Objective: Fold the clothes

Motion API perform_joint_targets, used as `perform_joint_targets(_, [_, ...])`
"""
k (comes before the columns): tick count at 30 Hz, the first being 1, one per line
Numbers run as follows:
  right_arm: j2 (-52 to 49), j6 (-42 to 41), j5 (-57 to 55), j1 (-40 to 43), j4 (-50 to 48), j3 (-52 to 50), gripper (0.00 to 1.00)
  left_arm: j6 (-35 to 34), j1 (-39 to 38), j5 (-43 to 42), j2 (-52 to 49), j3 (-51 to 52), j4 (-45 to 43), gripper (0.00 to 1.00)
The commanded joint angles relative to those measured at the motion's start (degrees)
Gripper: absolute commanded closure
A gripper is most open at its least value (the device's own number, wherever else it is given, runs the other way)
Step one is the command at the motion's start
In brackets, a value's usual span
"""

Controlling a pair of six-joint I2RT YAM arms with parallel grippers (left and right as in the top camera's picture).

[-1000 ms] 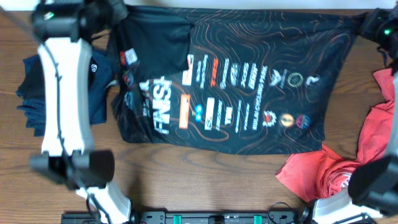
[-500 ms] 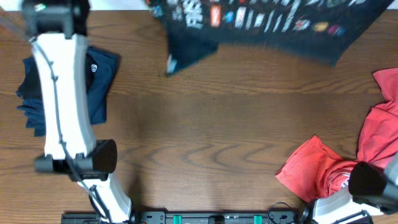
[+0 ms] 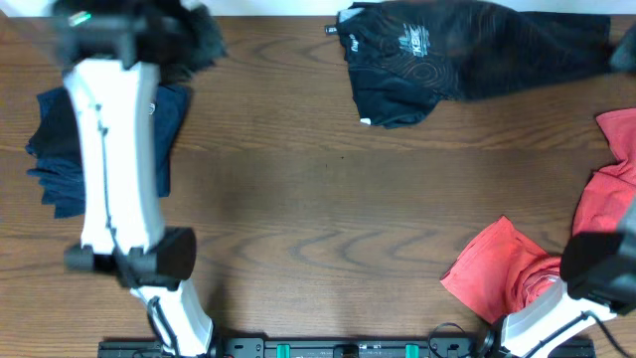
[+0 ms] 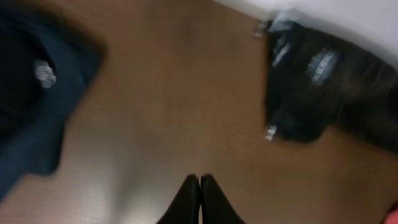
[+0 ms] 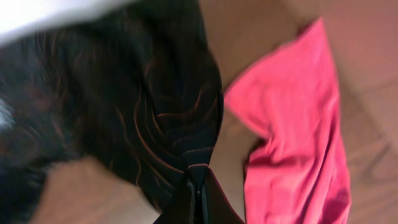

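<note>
My left gripper is shut above bare wood, so next it will move down toward the black shirt's white-tagged flap, to the right in the overhead view, and open.
The black sports shirt (image 3: 447,60) with thin orange contour lines lies bunched along the far edge of the table (image 3: 328,209), right of centre. In the right wrist view my right gripper (image 5: 198,180) is shut on an edge of this shirt (image 5: 124,93). In the overhead view that gripper (image 3: 624,52) sits at the shirt's right end. My left gripper (image 4: 199,186) is shut and empty above bare wood, with the black shirt (image 4: 323,87) well off to its upper right. It appears blurred at the far left in the overhead view (image 3: 194,42).
A navy garment (image 3: 60,149) lies at the left under the left arm and also shows in the left wrist view (image 4: 37,93). A red garment (image 3: 527,268) lies at the right front and also shows in the right wrist view (image 5: 298,137).
The black shirt hung stretched between both grippers a second ago. It was swept off to the far side and now lies bunched at the far right. The left gripper no longer holds it.
</note>
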State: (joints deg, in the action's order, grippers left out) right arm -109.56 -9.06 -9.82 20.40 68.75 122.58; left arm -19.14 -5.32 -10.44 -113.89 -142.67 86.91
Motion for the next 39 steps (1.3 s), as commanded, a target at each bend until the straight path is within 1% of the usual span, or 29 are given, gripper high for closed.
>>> perform_joint_targets(1, [0.59,-1.18,-2.40,0.63,-0.24,-3.93,0.99,1.18,-3.13,-2.01,-1.51,5.38,0.11,0.94])
perform_joint_targets(3, [0.59,-1.18,-2.43,0.63,-0.66,-5.99,0.99,2.01,-5.18,-2.64,-1.97,8.68,-1.97,0.94])
perform_joint_targets(7, [0.59,-1.18,-2.40,0.63,-0.70,-7.93,0.99,2.21,-9.55,-2.40,-1.99,16.61,-10.10,0.94])
perform_joint_targets(9, [0.59,-1.18,-2.40,0.63,-0.35,-8.02,0.99,1.66,-11.08,-2.47,-1.99,20.92,-14.97,0.72])
perform_joint_targets(11, [0.59,-1.18,-2.40,0.63,-0.24,-8.00,0.99,0.33,-12.26,-2.60,-1.99,25.68,-20.31,0.61])
perform_joint_targets(13, [0.59,-1.18,-2.38,0.63,-0.24,-8.02,0.99,-0.02,-13.20,-3.17,-1.99,30.34,-25.62,0.57])
perform_joint_targets(17, [0.59,-1.20,-2.36,0.63,-0.24,-8.00,0.99,0.00,-15.28,-6.54,-1.99,40.04,-37.73,0.55])
perform_joint_targets(20, [0.59,-1.20,-1.92,0.63,-0.20,-8.02,0.99,-0.02,-17.03,-6.56,-1.99,46.77,-47.23,0.49])
perform_joint_targets(23, [0.59,-1.20,-1.95,0.63,-0.13,-8.00,0.99,0.00,-18.67,-6.62,-1.99,52.06,-55.76,0.39])
perform_joint_targets(25, [0.59,-1.20,-1.95,0.63,-0.09,-8.02,0.99,-0.02,-19.91,-6.93,-1.99,55.15,-61.51,0.36])
perform_joint_targets(28, [0.59,-1.20,-1.95,0.63,-0.13,-8.02,0.99,-0.04,-21.70,-6.93,-2.01,57.99,-68.39,0.35])
perform_joint_targets(32, [0.59,-1.20,-1.95,0.63,-0.35,-8.00,0.99,-1.79,-22.93,-6.93,-3.76,58.25,-73.99,0.34])
perform_joint_targets(39, [0.59,-1.18,-1.97,0.63,-0.28,-8.02,0.99,-5.66,-22.99,-6.97,-9.84,58.23,-81.44,0.28])
